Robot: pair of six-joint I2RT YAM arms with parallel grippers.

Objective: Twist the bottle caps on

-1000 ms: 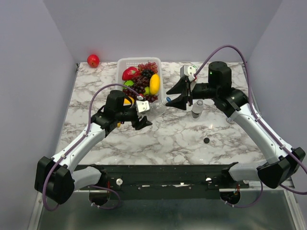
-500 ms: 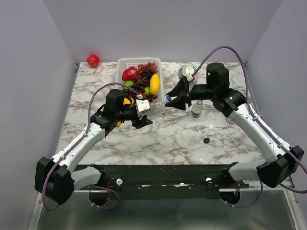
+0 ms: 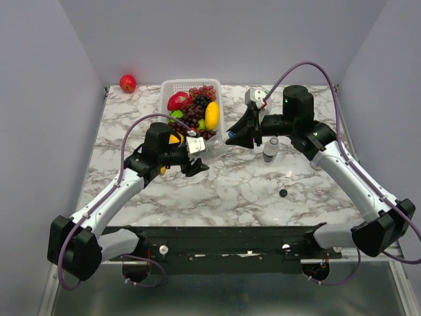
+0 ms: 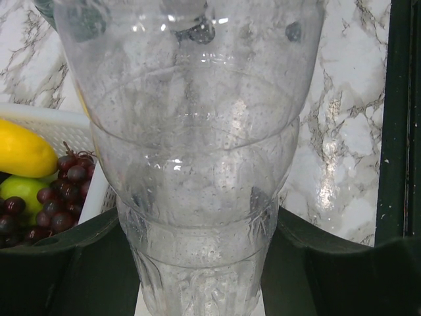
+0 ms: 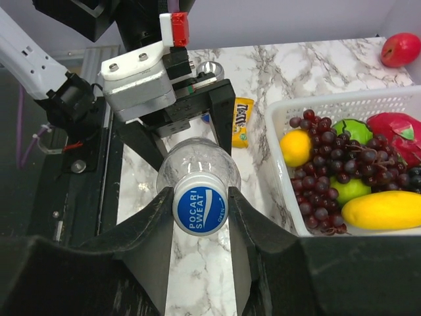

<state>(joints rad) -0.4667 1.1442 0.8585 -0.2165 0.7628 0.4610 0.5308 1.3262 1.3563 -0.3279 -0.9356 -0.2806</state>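
My right gripper swings outward next, tilts its fingers down, lowers the bottle upright and releases it, as bare marble by the basket lies outward and below the gripper.
A clear plastic bottle (image 3: 214,146) is held at a slant above the table between the two arms. My left gripper (image 3: 199,158) is shut on its lower body, and the bottle (image 4: 197,164) fills the left wrist view between the dark fingers (image 4: 72,263). A blue cap (image 5: 200,209) sits on the bottle's mouth. My right gripper (image 5: 200,217) is shut on this cap, a finger (image 5: 148,230) pressed to each side, and stands just right of the basket (image 3: 231,138). A black cap (image 3: 283,193) lies loose on the marble. A second small bottle (image 3: 270,149) stands upright by the right arm.
A white basket (image 3: 168,85) of fruit stands at the back, just behind the held bottle; its wall (image 5: 283,184) runs close to my right fingers. A red apple (image 3: 127,83) lies in the back left corner. A yellow candy packet (image 5: 241,122) lies beside the basket.
My right gripper has slid a little to the left onto the bottle's mouth and its jaws have come together on the blue cap. The left arm and bottle have stayed put.
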